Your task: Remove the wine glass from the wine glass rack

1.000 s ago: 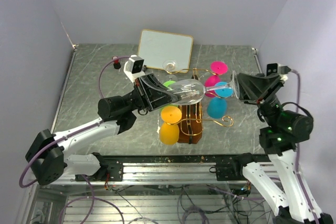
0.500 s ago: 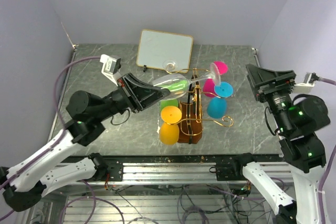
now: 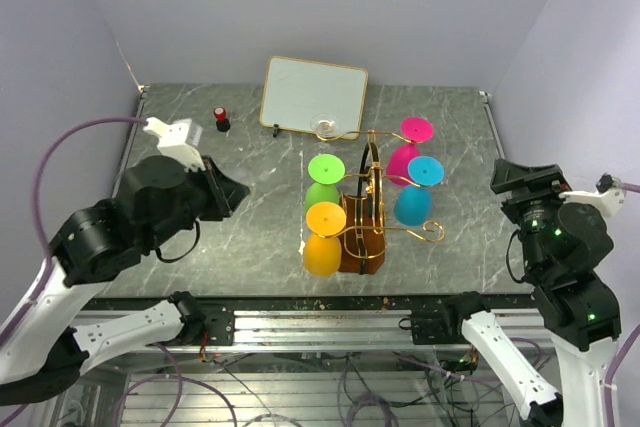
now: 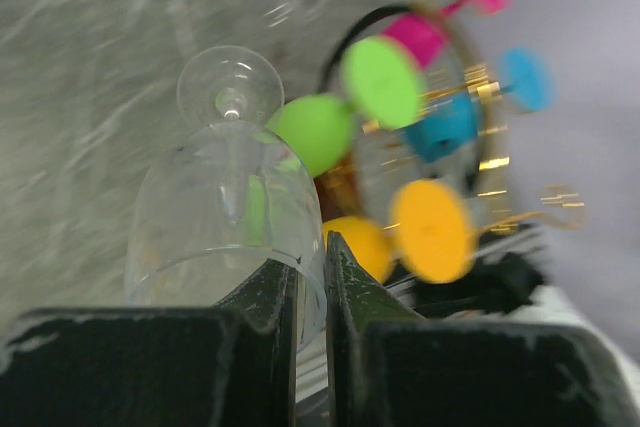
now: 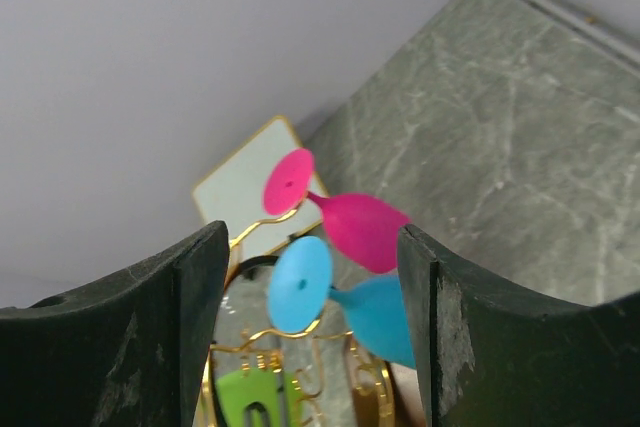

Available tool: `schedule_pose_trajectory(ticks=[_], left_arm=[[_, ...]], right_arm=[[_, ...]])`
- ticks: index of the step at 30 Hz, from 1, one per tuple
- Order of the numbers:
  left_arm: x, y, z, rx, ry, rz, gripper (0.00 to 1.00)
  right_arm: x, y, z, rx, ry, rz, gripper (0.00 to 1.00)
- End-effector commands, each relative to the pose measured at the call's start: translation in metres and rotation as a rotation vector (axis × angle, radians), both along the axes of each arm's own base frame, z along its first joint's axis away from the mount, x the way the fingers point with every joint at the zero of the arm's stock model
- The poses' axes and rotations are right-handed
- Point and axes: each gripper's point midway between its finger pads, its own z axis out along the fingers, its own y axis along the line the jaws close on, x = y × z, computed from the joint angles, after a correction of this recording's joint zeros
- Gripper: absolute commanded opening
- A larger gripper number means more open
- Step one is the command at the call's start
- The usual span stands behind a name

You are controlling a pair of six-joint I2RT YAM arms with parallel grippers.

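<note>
I should next carry the glass outward in my left gripper, then lower and release it near the red-capped object, on the bare tabletop outward and below the gripper.
The wine glass rack (image 3: 362, 239) is a brown wooden stand with gold wire arms at the table's middle, and it also shows in the left wrist view (image 4: 340, 185). Green (image 3: 325, 169), orange (image 3: 325, 219), pink (image 3: 415, 130) and blue (image 3: 425, 171) glasses hang on it. My left gripper (image 4: 311, 272) is shut on the rim of a clear wine glass (image 4: 225, 207), held left of the rack and apart from it. In the top view the left gripper (image 3: 226, 191) hides that glass. My right gripper (image 5: 312, 247) (image 3: 520, 177) is open and empty, right of the rack.
A white framed board (image 3: 315, 95) stands at the back, with another clear glass foot (image 3: 325, 127) in front of it. A small red-capped object (image 3: 220, 117) sits at the back left. Walls close the left, back and right sides.
My left arm has pulled back to the left and risen, carrying the clear glass away from the rack. My right arm has drawn back to the right.
</note>
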Motion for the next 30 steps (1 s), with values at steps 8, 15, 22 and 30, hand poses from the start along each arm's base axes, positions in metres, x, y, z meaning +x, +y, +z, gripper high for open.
schedule_pose_trajectory(ticks=[8,15,22,30], left_arm=[[0.041,0.037,-0.085,0.669,0.166,0.091,0.07],[0.094,0.024,-0.127,0.675,0.318,0.026,0.07],[0.144,0.025,-0.152,0.625,0.405,-0.005,0.07],[0.19,0.041,-0.161,0.552,0.453,0.028,0.07]], right_arm=[[-0.01,-0.011,-0.061,-0.152,0.131,-0.009,0.65],[-0.025,-0.027,-0.076,-0.185,0.242,-0.08,0.66],[-0.036,-0.04,-0.091,-0.196,0.369,-0.152,0.76],[-0.04,-0.04,-0.092,-0.15,0.297,-0.159,1.0]])
